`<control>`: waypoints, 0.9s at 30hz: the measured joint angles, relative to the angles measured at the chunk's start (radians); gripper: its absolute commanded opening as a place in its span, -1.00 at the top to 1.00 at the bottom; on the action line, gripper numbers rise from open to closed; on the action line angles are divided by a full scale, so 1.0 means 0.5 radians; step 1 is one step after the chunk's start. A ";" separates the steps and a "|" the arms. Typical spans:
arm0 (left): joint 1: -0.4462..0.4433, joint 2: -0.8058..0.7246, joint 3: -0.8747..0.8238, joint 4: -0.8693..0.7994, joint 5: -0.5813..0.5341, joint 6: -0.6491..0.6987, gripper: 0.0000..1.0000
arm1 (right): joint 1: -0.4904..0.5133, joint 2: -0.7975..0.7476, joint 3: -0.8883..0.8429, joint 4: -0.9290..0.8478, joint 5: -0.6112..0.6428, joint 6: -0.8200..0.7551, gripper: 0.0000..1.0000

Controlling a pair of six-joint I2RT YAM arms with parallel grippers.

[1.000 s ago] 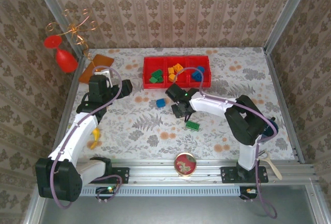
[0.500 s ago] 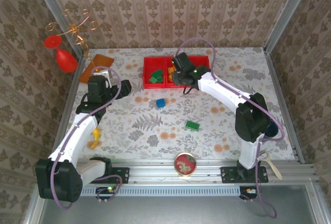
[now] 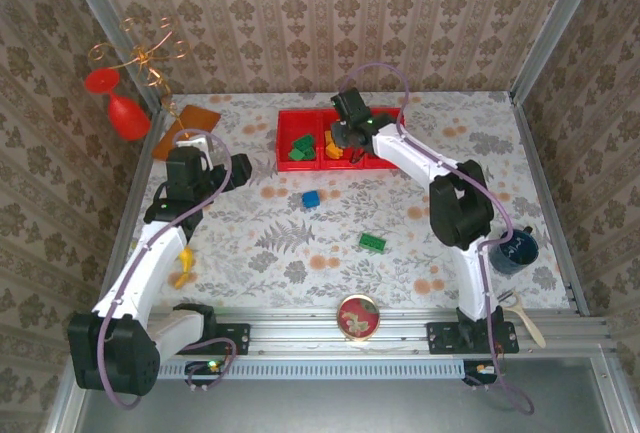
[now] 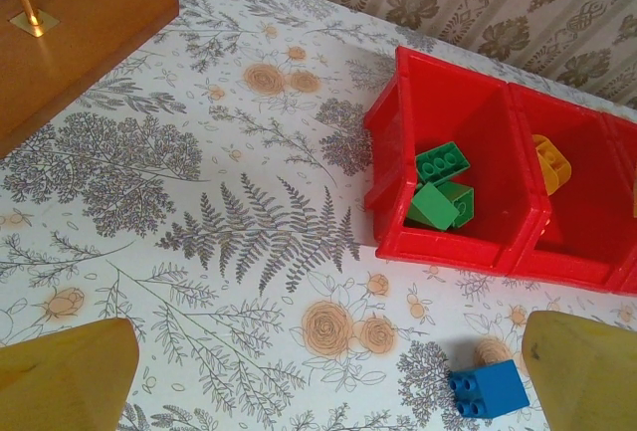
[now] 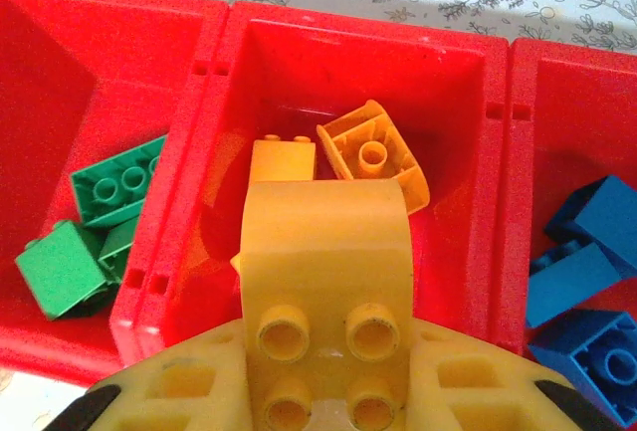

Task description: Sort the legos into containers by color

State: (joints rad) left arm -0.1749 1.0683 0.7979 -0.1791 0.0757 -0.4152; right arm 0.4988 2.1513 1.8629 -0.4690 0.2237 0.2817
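Note:
Next, my right gripper lowers the yellow lego point(image 5: 326, 252) into the middle bin and opens to release it there, since legos of matching orange-yellow already lie inside.
The containers point(image 3: 285, 118) are three joined red bins at the back of the table. My right gripper point(image 5: 323, 376) is shut on a yellow lego point(image 5: 326, 252) and hangs over the middle bin point(image 5: 468, 103), which holds orange-yellow legos point(image 5: 373, 152). Green legos point(image 5: 114, 187) lie in the left bin and blue legos point(image 5: 587, 252) in the right one. A loose blue lego point(image 3: 311, 198) and a green lego point(image 3: 373, 242) rest on the tablecloth. My left gripper point(image 4: 323, 391) stands open over the cloth, with the blue lego point(image 4: 488, 389) near its right finger point(image 4: 582, 366).
An orange-brown board point(image 3: 186, 118) with a gold wire stand and a red ornament point(image 3: 118, 103) sits at the back left. A small yellow figure point(image 3: 184, 265) lies by the left arm. Near the front edge are a round tin point(image 3: 358, 315) and a dark mug point(image 3: 518, 249).
My right gripper has swung from mid-table beside the green lego back to above the tray's middle bin. The left arm has hardly moved.

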 measured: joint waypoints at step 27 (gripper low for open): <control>0.000 -0.047 -0.027 -0.016 -0.001 -0.001 -1.00 | 0.003 0.126 0.072 -0.006 0.014 -0.053 -0.28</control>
State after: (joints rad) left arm -0.1749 1.0447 0.7845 -0.1871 0.0753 -0.4156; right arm 0.5003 2.2143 1.8992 -0.4721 0.2310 0.2554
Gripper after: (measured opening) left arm 0.999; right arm 0.625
